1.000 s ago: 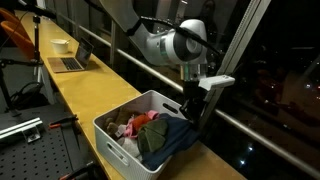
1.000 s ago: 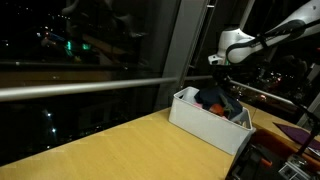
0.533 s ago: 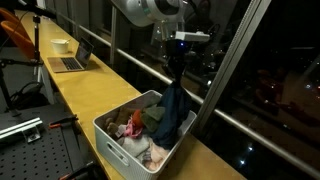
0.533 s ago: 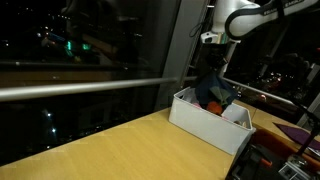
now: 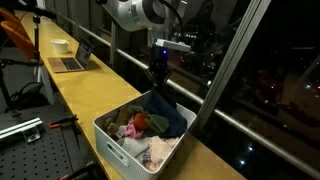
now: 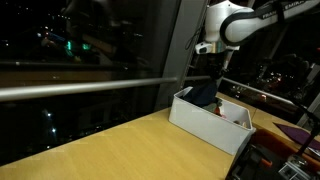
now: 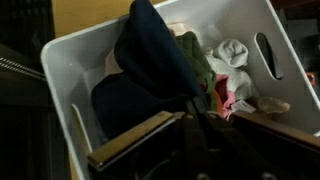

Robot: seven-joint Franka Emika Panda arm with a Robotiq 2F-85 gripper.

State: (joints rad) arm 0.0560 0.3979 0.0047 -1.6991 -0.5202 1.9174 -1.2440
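I will lower my gripper toward the pile in the white laundry basket next and let go of the dark blue garment [image 5: 168,112], because its lower part is already resting there.
My gripper [image 5: 156,80] hangs above the white laundry basket [image 5: 112,140], shut on a dark blue garment [image 5: 168,112]. The cloth trails from the fingers down into the basket and its lower part rests on the pile of clothes. In an exterior view the gripper [image 6: 208,70] holds the garment [image 6: 203,95] over the basket [image 6: 215,128] near the window. The wrist view looks straight down: the blue garment [image 7: 148,62] rises toward the closed fingers [image 7: 186,118], with the basket's wall [image 7: 70,60] around it.
The basket also holds red, pink, green and white clothes [image 7: 228,62]. It stands on a long wooden counter [image 5: 90,95] beside a dark window post [image 5: 222,75]. A laptop [image 5: 70,62] and a white bowl [image 5: 60,45] lie farther along the counter.
The gripper lifted out of the basket, pulling the dark blue garment up. It then shifted sideways along the counter with the cloth still held, and the hem sank back onto the pile.
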